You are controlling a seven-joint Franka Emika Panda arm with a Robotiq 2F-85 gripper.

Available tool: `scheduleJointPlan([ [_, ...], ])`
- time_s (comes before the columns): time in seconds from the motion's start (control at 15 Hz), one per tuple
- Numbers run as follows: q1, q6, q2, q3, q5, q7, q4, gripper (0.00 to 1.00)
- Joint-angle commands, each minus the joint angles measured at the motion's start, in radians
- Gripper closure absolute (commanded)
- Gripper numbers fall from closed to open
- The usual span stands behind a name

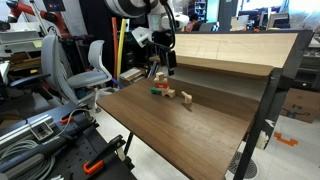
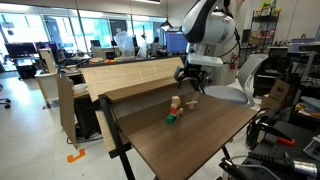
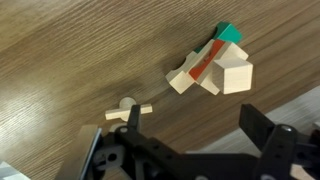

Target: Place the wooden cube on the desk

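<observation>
I should move my gripper up and to the right in the wrist view and lower its open fingers around the wooden cube [image 3: 236, 76], because the cube is there.
The wooden cube [image 3: 236, 76] is pale and plain. It rests on top of a small cluster on the dark wood-grain desk [image 3: 70, 50], above a tan block with a red stripe [image 3: 203, 66] and a small green block [image 3: 230, 33]. My gripper [image 3: 195, 118] is open and empty, its black fingers hovering just beside the cluster and touching nothing. In both exterior views the gripper [image 1: 165, 66] [image 2: 188, 80] hangs close above the cluster [image 1: 159, 87] [image 2: 176, 104] near the desk's [image 1: 190, 125] [image 2: 190, 140] raised back panel.
A small pale wooden piece [image 3: 128, 108] lies apart from the cluster, near one finger; it also shows in an exterior view [image 1: 186, 97]. The light raised back panel [image 1: 230, 50] stands behind the blocks. Office chairs [image 1: 92, 65] and tools [image 1: 60, 135] surround the desk.
</observation>
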Motion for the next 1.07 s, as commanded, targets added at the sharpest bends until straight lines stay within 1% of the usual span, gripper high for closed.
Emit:
scheduleJointPlan([
  [0.0,0.009,0.055,0.035,0.013,0.008,0.003,0.025,0.00],
  [0.47,0.032,0.144,0.078,0.018,-0.008,-0.002,0.034,0.00],
  [1.0,0.037,0.134,0.075,0.045,0.001,-0.008,0.030,0.00],
])
